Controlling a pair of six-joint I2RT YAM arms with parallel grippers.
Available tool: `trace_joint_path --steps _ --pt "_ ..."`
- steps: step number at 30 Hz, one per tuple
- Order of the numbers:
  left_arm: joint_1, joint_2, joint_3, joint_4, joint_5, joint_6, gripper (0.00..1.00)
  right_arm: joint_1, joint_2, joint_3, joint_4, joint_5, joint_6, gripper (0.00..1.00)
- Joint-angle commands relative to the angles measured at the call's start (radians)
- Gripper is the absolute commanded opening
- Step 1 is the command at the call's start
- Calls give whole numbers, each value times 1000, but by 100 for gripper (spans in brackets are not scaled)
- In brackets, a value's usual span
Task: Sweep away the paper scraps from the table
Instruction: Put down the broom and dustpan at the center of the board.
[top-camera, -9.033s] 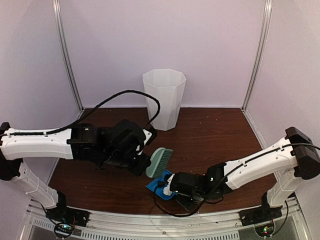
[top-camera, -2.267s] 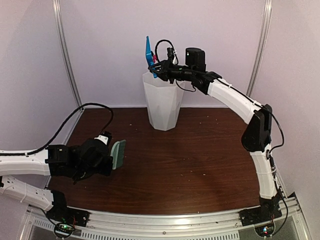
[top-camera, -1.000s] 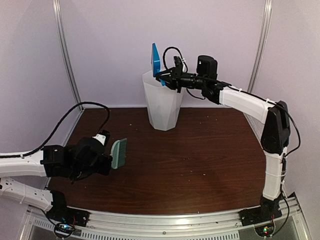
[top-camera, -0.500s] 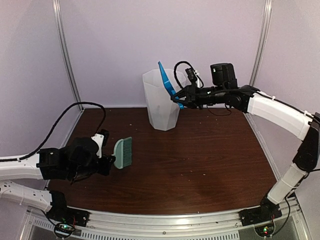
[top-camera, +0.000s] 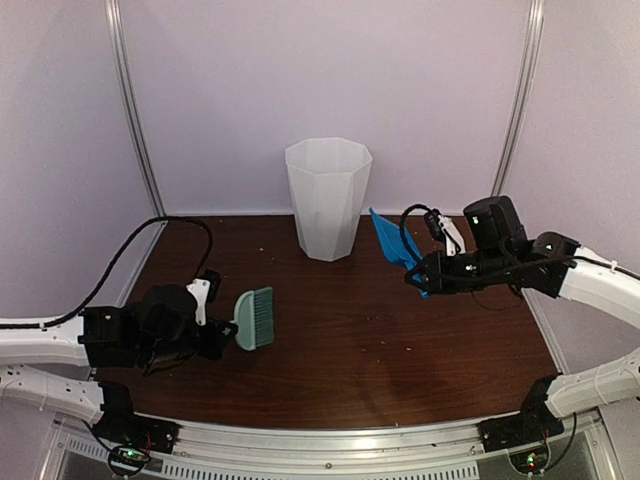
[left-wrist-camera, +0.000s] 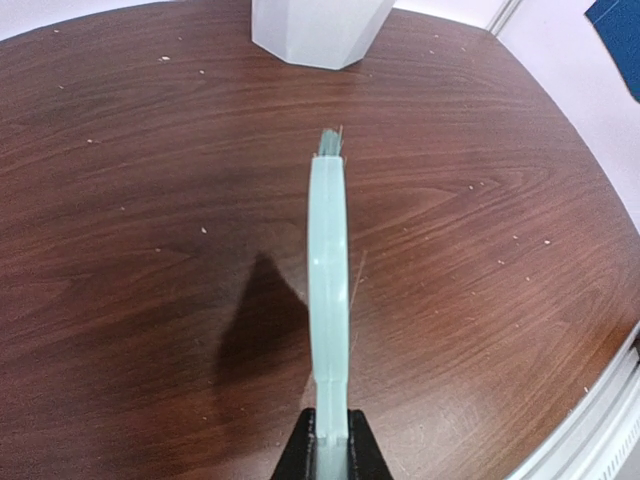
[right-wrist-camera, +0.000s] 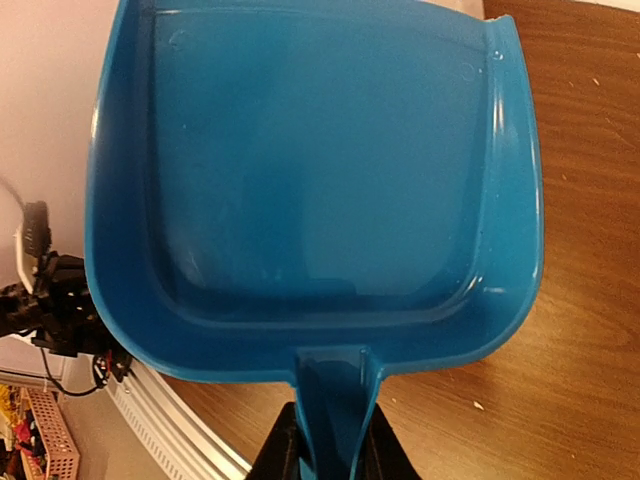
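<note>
The dustpan handle comes down back toward the front bar next, and my right gripper releases it. The wood (top-camera: 386, 376) beside that bar lies below and back from the gripper.
My left gripper (top-camera: 226, 329) (left-wrist-camera: 328, 456) is shut on the handle of the mint-green hand brush (top-camera: 254, 318) (left-wrist-camera: 328, 280), held edge-on just above the left part of the table (top-camera: 340, 340). My right gripper (top-camera: 426, 276) (right-wrist-camera: 335, 452) is shut on the handle of the blue dustpan (top-camera: 392, 240) (right-wrist-camera: 310, 170), which hangs tilted over the table's right side. In the right wrist view the pan is empty. The paper scraps are out of view; only tiny pale specks (left-wrist-camera: 204, 230) dot the wood.
A tall white bin (top-camera: 328, 198) (left-wrist-camera: 316, 30) stands at the back middle of the table. Pale walls with metal posts close in the back and sides. A metal rail (top-camera: 330, 450) runs along the front edge.
My right arm has swung the dustpan down and to the right, from above the bin's rim to over the table's right side. The brush has drifted slightly right.
</note>
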Motion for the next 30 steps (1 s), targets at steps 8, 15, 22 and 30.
trace_joint_path --steps 8,15,22,30 --pt "2 96 -54 272 280 13 0 154 -129 -250 -205 307 155 0" --pt "-51 182 -56 330 319 -26 0 295 -102 -345 -218 356 259 0" --pt "-101 260 -61 425 326 -84 0 391 -38 -412 -169 382 348 0" --pt "-125 328 -81 509 352 -180 0 471 78 -446 -96 410 408 0"
